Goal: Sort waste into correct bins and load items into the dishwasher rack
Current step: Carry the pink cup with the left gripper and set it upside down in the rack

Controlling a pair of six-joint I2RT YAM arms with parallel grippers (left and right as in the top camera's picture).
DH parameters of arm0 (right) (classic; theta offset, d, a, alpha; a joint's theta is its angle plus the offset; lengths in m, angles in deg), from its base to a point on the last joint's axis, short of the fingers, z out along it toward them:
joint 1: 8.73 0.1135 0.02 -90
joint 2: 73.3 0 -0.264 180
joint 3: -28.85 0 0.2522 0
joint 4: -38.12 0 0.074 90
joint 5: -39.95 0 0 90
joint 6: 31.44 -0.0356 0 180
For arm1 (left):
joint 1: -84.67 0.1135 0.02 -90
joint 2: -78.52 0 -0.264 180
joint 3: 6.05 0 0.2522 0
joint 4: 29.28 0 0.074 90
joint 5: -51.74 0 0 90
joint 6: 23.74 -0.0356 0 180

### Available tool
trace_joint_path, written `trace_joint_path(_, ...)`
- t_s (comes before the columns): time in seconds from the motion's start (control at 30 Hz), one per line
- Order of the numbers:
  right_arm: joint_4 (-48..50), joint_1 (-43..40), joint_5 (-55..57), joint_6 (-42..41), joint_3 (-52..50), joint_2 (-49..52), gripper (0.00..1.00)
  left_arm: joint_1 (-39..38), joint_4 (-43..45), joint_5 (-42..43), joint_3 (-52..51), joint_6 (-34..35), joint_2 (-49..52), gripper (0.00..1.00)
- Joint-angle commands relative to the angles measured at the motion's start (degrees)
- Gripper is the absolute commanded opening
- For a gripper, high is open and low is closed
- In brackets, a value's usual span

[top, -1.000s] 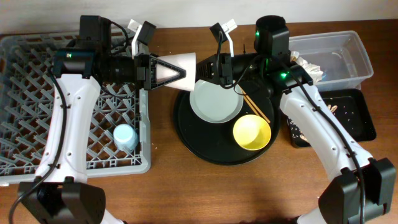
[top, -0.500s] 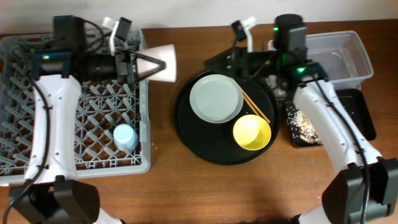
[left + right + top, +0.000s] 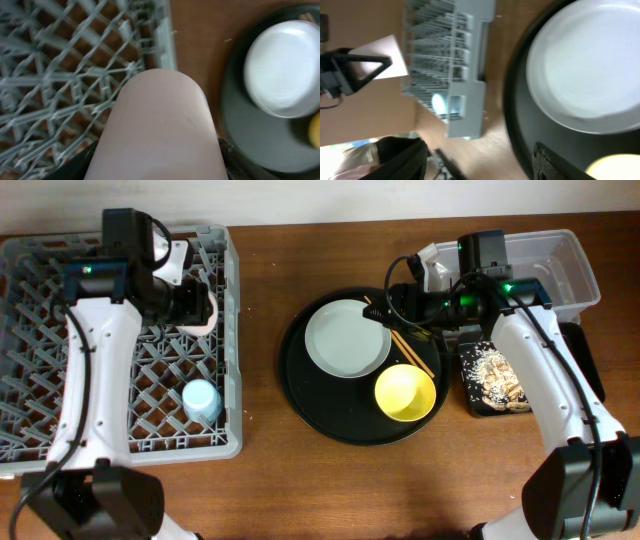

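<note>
The empty rack spot beyond the light-blue cup is below my left gripper, so I will move that gripper down next and let go of the small pink cup (image 3: 157, 125) there.
My left gripper (image 3: 203, 315) is shut on the small pink cup (image 3: 157, 125), which it holds over the right side of the grey dishwasher rack (image 3: 60, 380). A light-blue cup (image 3: 201, 398) stands in the rack near its front right corner. Open and empty, my right gripper (image 3: 395, 302) hovers over the back of the round black tray, next to the wooden chopsticks (image 3: 410, 350). The pale grey plate (image 3: 347, 338) and the yellow bowl (image 3: 405, 392) sit on that tray. In the right wrist view the plate (image 3: 590, 65) lies beyond the open fingers (image 3: 570, 160).
The large round black tray (image 3: 300, 395) lies at the table's middle. A clear plastic tub (image 3: 565, 270) stands at the back right. In front of it lies a flat black tray (image 3: 585, 365) with brownish food scraps (image 3: 492, 375) at its left end.
My left arm has carried the pink cup leftward from above the table to above the rack. The right gripper has opened and drawn back to the right.
</note>
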Motion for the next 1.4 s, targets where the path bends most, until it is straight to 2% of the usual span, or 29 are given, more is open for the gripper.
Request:
trace_joint_path(0.0, -1.38, 0.00, 5.33, 2.99, 0.07, 0.09, 0.68, -0.09, -1.57, -9.03, 0.50, 2.78, 5.35, 0.60)
trace_joint_path(0.23, -2.80, 0.00, 6.19, 3.21, 0.07, 0.09, 0.68, -0.22, -2.01, -8.83, 0.50, 3.02, 12.85, 0.60)
trace_joint_path(0.53, -3.17, 0.00, 6.60, 3.21, 0.07, 0.09, 0.68, -0.24, 0.33, -8.85, 0.50, 2.99, 16.55, 0.61)
trace_joint_path(0.57, -3.28, 0.00, 6.60, 3.19, 0.07, 0.09, 0.68, -0.24, 0.39, -8.81, 0.50, 2.99, 16.70, 0.65)
trace_joint_path(0.6, -3.41, 0.00, 6.60, 3.21, 0.07, 0.09, 0.68, -0.31, 0.39, -8.57, 0.50, 2.99, 16.72, 0.75)
trace_joint_path(0.7, -3.65, 0.00, 6.60, 3.21, 0.07, 0.09, 0.69, -0.50, 0.44, -8.15, 0.50, 2.97, 16.72, 0.93)
trace_joint_path(0.77, -3.91, 0.00, 6.62, 3.21, 0.07, 0.09, 0.69, -0.63, 0.44, -7.32, 0.50, 2.99, 16.72, 0.99)
trace_joint_path(0.97, -4.20, 0.00, 6.60, 3.23, 0.07, 0.09, 0.68, -0.63, -1.38, -6.56, 2.45, 2.99, 16.61, 0.99)
trace_joint_path(1.23, -5.42, 0.04, 6.56, 5.57, 0.07, -0.20, 0.67, -0.63, -11.89, -0.57, 17.33, 3.02, 14.95, 0.99)
trace_joint_path(1.37, -6.27, 0.04, 6.67, 5.77, 0.07, -1.22, 0.67, -0.74, -14.03, 0.48, 20.59, 3.69, 12.48, 0.99)
